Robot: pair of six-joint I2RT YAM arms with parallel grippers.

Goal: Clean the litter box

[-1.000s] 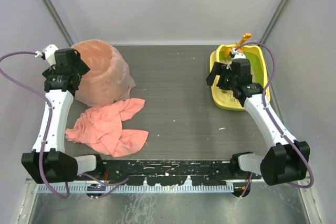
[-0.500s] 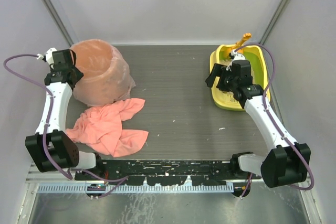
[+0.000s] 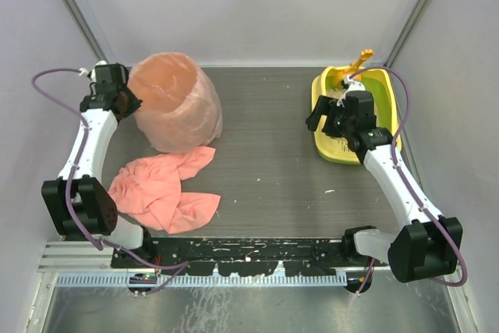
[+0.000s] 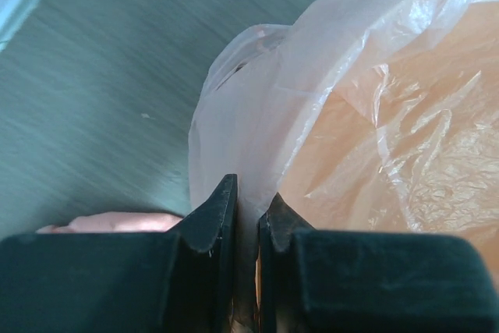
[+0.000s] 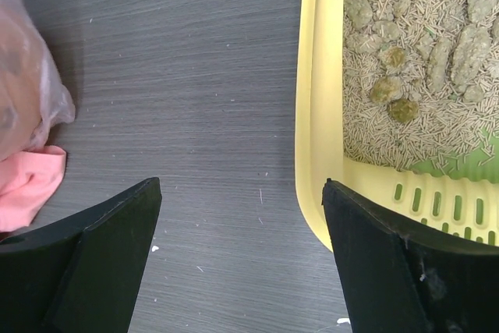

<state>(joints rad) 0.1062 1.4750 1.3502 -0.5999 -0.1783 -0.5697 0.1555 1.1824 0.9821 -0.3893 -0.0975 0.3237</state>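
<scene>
Bare tabletop lies to the right in the top view, so next I need to drag the bin with my left gripper there, nearer the litter box, and free the fold.
The yellow litter box lies at the far right, lime-green inside, with beige litter and clumps and a slotted grate at its near end. My right gripper hangs open over the box's left rim, one finger over the table and one over the box, nothing between them. My left gripper is at the left side of the tall pink-lined bin. Its jaws are shut on a fold of the bin's clear plastic liner.
An orange scoop leans on the box's far edge. A crumpled pink cloth lies in front of the bin, its corner in the right wrist view. Side walls stand close on both sides.
My left gripper shut on the bin liner and swung toward the back and right. The bin moved right with it. The right arm barely shifted.
</scene>
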